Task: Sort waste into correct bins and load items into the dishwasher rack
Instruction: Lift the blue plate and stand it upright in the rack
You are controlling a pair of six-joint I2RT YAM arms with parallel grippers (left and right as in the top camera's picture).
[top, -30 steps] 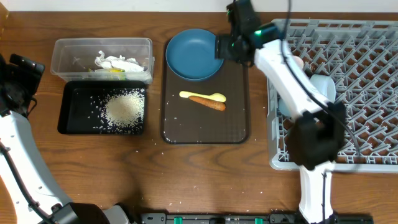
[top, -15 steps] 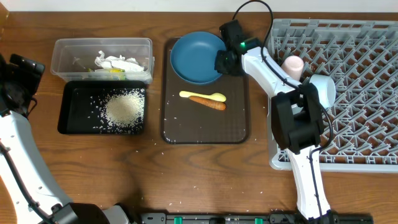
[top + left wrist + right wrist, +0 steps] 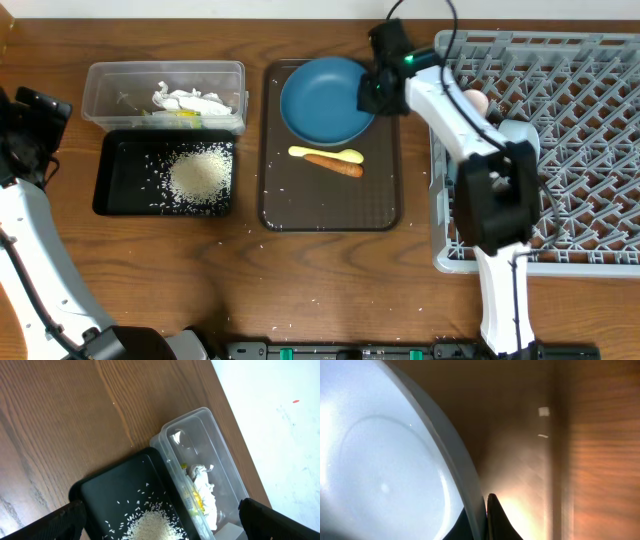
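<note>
Next, my right gripper should rise, swing to the right in the overhead view, tilt and release the plate upright among the rack's far wires, because those stand empty.
The dark blue plate is held just above the back of the brown serving tray. My right gripper is shut on its right rim. In the right wrist view the plate fills the left side, its edge pinched in the right gripper. The yellow spoon and the orange food piece lie in front of the plate. The left gripper hangs open above the black tray with rice and the clear tub with paper scraps.
The grey dishwasher rack takes up the right side, with a pink cup and a pale blue cup near its left edge. The tub stands behind the black tray at the left.
The right gripper has closed on the plate's right rim, and the plate has shifted slightly to the right and forward. The left arm has not moved.
</note>
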